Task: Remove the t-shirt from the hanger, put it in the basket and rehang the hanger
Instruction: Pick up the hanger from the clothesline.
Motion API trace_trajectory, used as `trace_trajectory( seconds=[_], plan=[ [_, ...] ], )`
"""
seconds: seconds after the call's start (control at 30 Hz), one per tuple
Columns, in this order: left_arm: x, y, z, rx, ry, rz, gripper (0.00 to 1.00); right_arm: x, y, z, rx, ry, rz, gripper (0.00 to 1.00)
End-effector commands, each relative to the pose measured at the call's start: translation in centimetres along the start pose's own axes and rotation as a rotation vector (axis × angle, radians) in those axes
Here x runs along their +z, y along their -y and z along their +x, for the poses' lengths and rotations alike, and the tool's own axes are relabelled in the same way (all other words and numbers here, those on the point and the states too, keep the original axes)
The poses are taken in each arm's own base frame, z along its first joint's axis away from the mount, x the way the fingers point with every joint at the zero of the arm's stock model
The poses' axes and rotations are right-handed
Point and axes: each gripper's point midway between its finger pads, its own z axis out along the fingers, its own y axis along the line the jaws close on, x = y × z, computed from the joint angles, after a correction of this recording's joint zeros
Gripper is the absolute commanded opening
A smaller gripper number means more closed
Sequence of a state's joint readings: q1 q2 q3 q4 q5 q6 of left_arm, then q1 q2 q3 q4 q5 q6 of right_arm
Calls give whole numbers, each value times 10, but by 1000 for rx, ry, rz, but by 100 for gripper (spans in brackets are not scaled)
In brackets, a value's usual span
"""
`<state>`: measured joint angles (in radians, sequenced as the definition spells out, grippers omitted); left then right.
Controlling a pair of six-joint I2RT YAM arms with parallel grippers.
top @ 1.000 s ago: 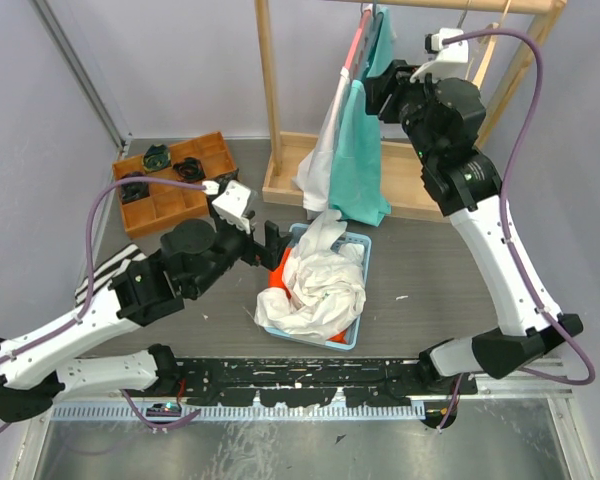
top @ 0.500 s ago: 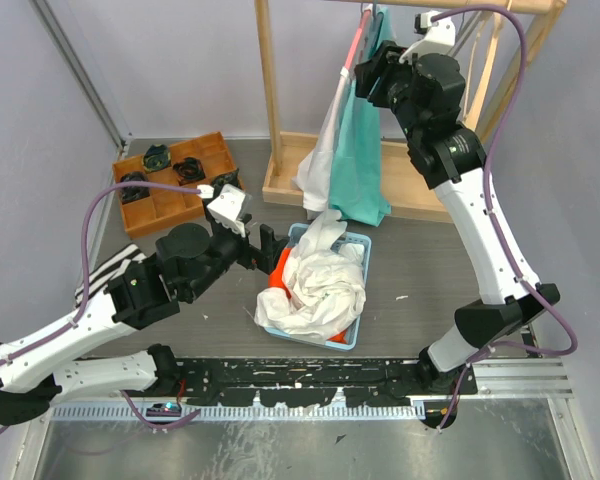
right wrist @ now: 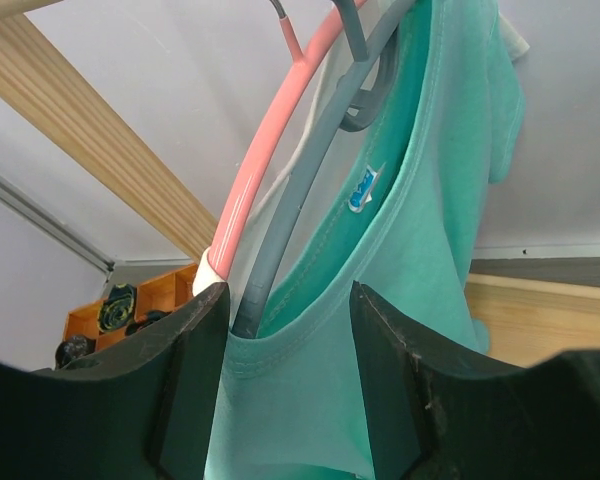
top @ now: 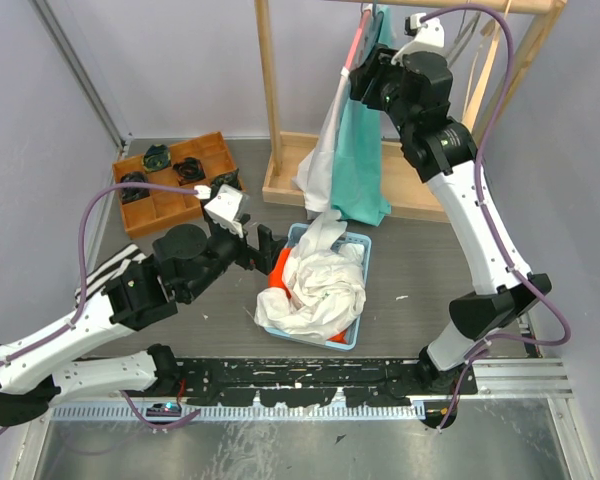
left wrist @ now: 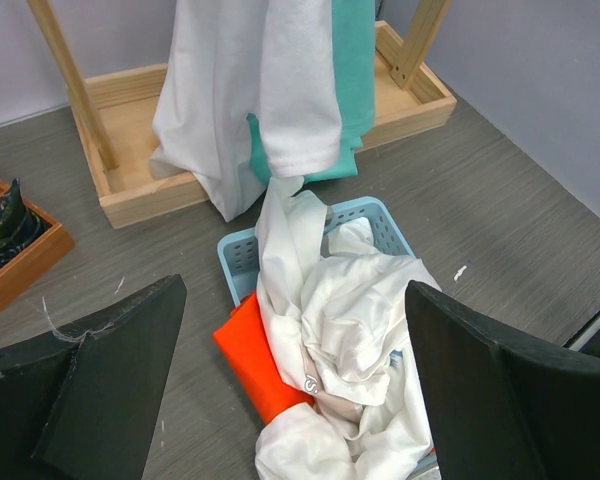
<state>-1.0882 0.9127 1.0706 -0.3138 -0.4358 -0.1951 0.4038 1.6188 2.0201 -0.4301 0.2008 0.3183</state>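
Observation:
I will move my right gripper to the right in the top view next and close it on the grey hanger's side by the teal collar (top: 362, 58) (right wrist: 261, 285), because that side of the hanger is between its fingers.
A teal t-shirt (top: 358, 160) hangs on a grey hanger (right wrist: 290, 210) from the wooden rack's top rail. Beside it, a pink hanger (right wrist: 260, 170) carries a white t-shirt (top: 320, 150). My right gripper (right wrist: 288, 370) is up at the teal collar. It is open, with the grey hanger's shoulder and the collar's edge between its fingers, and nothing is pinched. In the top view the right gripper (top: 368, 80) sits against the hangers. My left gripper (left wrist: 290, 380) stands wide open and empty, high above the clothes in the basket (left wrist: 238, 262).
The light blue basket (top: 360, 245) holds crumpled white clothes (top: 315, 285) and an orange cloth (left wrist: 255, 355). The wooden rack (top: 270, 100) stands on a base (top: 280, 185) behind it. An orange compartment tray (top: 170, 190) with dark items sits at the left. A black strip runs along the near edge.
My right gripper has sunk a little and swung left, closing in on the hanger tops and the teal collar. The left arm has barely moved.

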Motion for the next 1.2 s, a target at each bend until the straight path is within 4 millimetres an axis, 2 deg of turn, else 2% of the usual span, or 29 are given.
trace_trajectory(
  seconds=[0.0,0.2,0.47,0.8,1.0,1.17],
  plan=[
    [-3,-3,1,-7,1,-5,98,-3,-8,-22,29,55,-15,57],
    [-2,-2,0,-3,-1,-1,98,-3,6,-24,31,48,73,57],
    [1,2,-1,-3,-4,9,98,-18,21,-28,12,52,148,56],
    [3,5,-1,-7,-6,17,98,-17,25,-28,-14,48,164,54],
    [3,4,-1,-6,-6,12,98,-13,26,-31,-26,59,171,47],
    [4,3,-1,-6,-5,7,98,-11,26,-32,-36,64,176,37]
  ],
)
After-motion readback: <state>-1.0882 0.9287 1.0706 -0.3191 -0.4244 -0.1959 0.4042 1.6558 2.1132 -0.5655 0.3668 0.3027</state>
